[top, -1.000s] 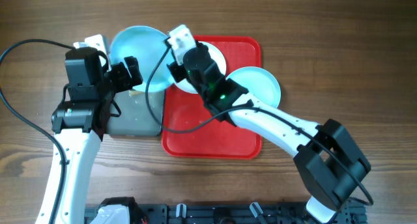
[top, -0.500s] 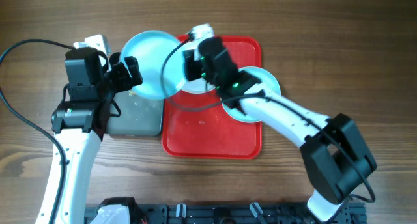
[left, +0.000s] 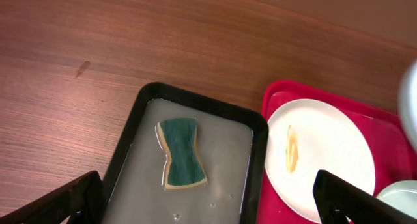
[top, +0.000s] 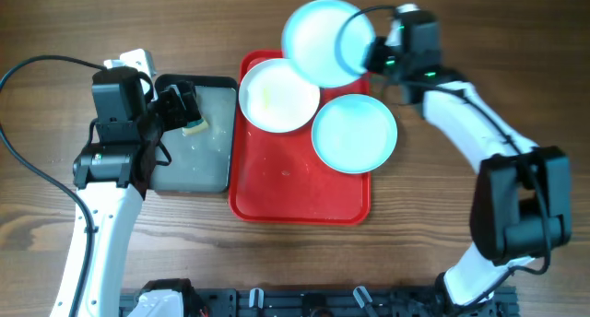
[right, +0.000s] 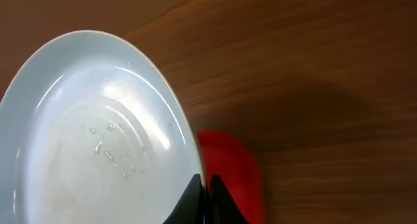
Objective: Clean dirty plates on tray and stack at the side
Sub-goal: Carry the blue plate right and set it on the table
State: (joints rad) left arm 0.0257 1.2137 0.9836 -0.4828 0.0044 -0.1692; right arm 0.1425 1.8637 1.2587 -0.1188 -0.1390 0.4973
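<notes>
My right gripper carries the plate to the bare wood beside the red tray next, then lowers and releases it. That wood is below the gripper, to its right in the overhead view.
The red tray (top: 295, 188) lies mid-table. On it rest a white plate (top: 278, 94) with a yellowish smear (left: 292, 149) and a pale aqua plate (top: 354, 133) overhanging its right rim. A second aqua plate (top: 321, 29), wet with droplets (right: 98, 133), hangs tilted above the table just beyond the tray's far edge. My right gripper (top: 367, 42) (right: 205, 195) is shut on its rim. My left gripper (top: 181, 105) (left: 212, 208) hovers open over the dark grey tray (top: 189, 160), nothing between its fingers.
A green sponge (left: 181, 152) lies in the wet grey tray (left: 195, 97), left of the red tray (left: 273, 97). The white piece (top: 134, 59) and black cable (top: 28, 77) at the far left are parts of my left arm. Bare wood table lies right of and behind the trays.
My right gripper has carried the aqua plate from above the grey tray rightward and away, past the red tray's far edge. The left arm has stayed still.
</notes>
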